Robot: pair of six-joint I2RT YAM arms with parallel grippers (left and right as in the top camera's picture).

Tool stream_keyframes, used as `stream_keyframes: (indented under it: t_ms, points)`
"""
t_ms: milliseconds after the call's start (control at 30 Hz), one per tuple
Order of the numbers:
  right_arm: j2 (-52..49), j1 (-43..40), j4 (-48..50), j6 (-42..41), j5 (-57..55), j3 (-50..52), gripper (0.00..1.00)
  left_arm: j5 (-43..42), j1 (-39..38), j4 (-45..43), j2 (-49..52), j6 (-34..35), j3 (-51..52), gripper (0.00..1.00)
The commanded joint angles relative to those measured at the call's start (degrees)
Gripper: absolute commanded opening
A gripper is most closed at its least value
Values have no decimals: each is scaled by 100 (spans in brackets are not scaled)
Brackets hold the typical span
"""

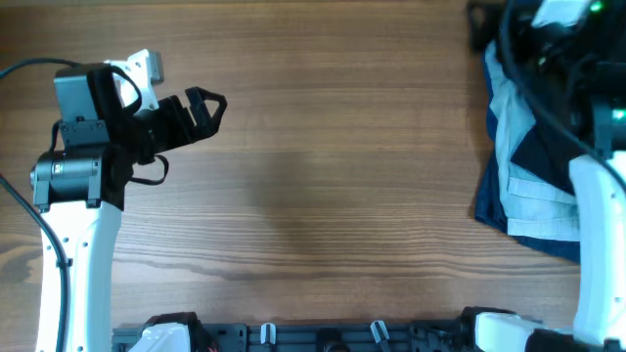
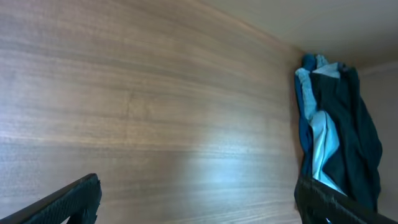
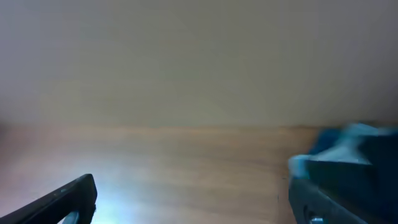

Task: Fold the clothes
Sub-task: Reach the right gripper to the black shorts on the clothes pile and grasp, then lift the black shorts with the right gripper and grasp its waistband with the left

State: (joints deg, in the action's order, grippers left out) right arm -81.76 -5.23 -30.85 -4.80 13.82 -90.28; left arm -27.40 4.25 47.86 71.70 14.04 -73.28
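Note:
My right gripper moves to the right in the overhead view and down onto the dark fabric (image 3: 373, 171) next, since its open fingers still frame bare wood.
A pile of clothes lies at the table's right edge. It holds light-blue denim shorts (image 1: 515, 147) and a navy garment (image 1: 541, 149). The pile also shows in the left wrist view (image 2: 336, 124) and, blurred, in the right wrist view (image 3: 357, 149). I cannot pick out black shorts in the pile. My left gripper (image 1: 201, 106) is open and empty at the far left, well away from the pile; its fingers (image 2: 199, 205) frame bare wood. My right gripper (image 1: 481, 24) is at the far right by the pile's far end, open and empty (image 3: 193, 199).
The wooden table (image 1: 333, 176) spans the view. The right arm (image 1: 595, 225) and its cables lie over the right side of the clothes. A black rail (image 1: 323, 337) with clips runs along the front edge.

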Motion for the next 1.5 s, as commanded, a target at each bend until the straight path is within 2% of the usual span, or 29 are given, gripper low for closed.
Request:
stream_keyframes:
  t_ms: [0, 100, 333, 433, 633, 700, 767, 800, 867, 900, 933, 1033, 1200, 1300, 1467]
  points:
    - [-732, -654, 568, -723, -1139, -111, 96, -144, 11, 111, 74, 24, -92, 100]
    - [-1526, -1086, 1211, -767, -1246, -111, 94, -146, 9, 181, 120, 28, -87, 100]
    - [-3023, -1742, 1963, -511, -1279, -111, 94, -144, 9, 365, 278, 26, -87, 100]
    - [-3355, -1862, 2321, -111, -1099, -111, 93, -144, 9, 369, 334, 28, -87, 100]
    - [-3982, -1950, 2826, 13, -879, -111, 83, -151, 9, 391, 385, 144, -87, 100]
    - [-4159, -1954, 2848, 55, -883, -111, 71, -149, 9, 389, 391, 142, -87, 100]
    - [-4260, -1969, 2844, 127, -859, -111, 66, -144, 9, 387, 407, 142, -87, 100]
    - [-4343, -1971, 2828, 192, -863, -111, 60, -144, 9, 382, 413, 142, -87, 100]
    - [-4404, -1993, 2780, 195, -916, -111, 32, -140, 11, 382, 417, 142, -87, 100]
    - [-4404, -2009, 2789, 179, -994, -111, 16, -116, 9, 382, 417, 142, -87, 100]
    - [-4369, -2033, 2817, 146, -1106, -127, 4, -105, 9, 382, 417, 142, -87, 100]
    - [-4118, -2105, 2806, 87, -1244, -177, 4, -107, 9, 372, 417, 142, -87, 100]
    - [-3029, -2109, 2706, 11, -1025, -177, 4, -107, 9, 254, 417, 142, -87, 100]
    - [-2225, -2107, 2503, -94, -310, -177, 4, -107, 9, 164, 417, 142, -87, 100]
    - [-1027, -1991, 2048, -837, 1399, -177, 4, -107, 9, -212, 417, 142, -87, 100]
